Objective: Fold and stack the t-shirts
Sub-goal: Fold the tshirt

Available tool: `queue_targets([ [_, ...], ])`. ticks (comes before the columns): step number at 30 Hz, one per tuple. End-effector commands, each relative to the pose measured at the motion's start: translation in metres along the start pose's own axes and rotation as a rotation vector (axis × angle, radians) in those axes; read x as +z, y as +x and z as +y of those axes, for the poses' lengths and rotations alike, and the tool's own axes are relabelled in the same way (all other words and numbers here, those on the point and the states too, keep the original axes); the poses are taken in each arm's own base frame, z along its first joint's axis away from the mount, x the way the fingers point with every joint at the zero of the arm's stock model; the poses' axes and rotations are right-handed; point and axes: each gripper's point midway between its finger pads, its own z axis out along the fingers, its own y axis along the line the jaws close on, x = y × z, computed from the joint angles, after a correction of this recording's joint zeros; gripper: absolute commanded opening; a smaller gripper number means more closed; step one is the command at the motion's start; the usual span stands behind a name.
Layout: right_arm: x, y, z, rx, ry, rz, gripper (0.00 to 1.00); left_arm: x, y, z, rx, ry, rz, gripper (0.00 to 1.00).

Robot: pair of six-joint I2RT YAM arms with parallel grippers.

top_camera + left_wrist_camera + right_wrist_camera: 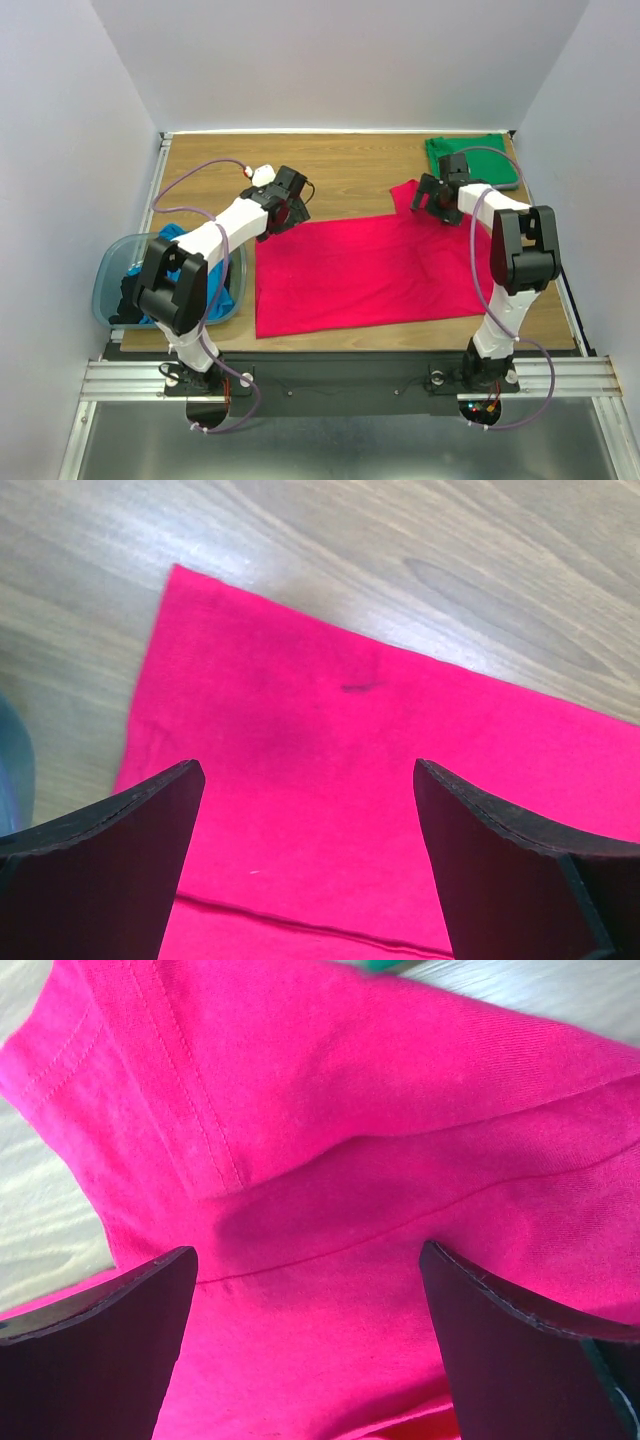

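Observation:
My left gripper's fingers hover short, so it needs to move down and outward next to the pink t-shirt's far corner by the tub (176,578).
A crimson-pink t-shirt (365,272) lies spread flat across the middle of the table. My left gripper (291,212) is open and empty just above its far left corner, whose cloth shows in the left wrist view (330,780). My right gripper (432,199) is open and empty above the far right sleeve, which shows bunched with a stitched hem in the right wrist view (330,1160). A folded emerald green t-shirt (470,158) lies at the far right corner. A bright blue t-shirt (175,240) sits in the plastic tub.
The translucent grey-blue tub (110,290) stands at the table's left edge, beside the left arm, with dark cloth in it too. White walls enclose the table on three sides. Bare wood (350,165) shows beyond the pink shirt.

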Motion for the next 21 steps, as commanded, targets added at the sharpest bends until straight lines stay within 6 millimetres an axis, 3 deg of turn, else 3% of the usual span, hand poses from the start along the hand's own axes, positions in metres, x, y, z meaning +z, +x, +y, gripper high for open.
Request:
queue_targets([
  [1,0.004,0.005,-0.030,0.067,0.060,0.031,1.00,0.003,-0.025,-0.009,0.011,0.005,-0.041,0.98],
  [7,-0.010,-0.021,-0.003,0.016,-0.072,0.000,1.00,0.021,-0.037,-0.002,-0.006,-0.058,-0.030,0.98],
  [11,-0.044,-0.043,0.014,-0.002,-0.157,-0.065,1.00,0.041,-0.044,0.023,-0.064,-0.177,-0.013,0.98],
  [16,-0.066,-0.049,0.007,0.001,-0.136,-0.119,1.00,0.058,-0.043,0.024,-0.070,-0.212,-0.005,0.93],
  [21,-0.071,-0.047,0.008,-0.001,-0.147,-0.119,1.00,0.080,-0.042,0.019,-0.061,-0.236,0.002,0.84],
])
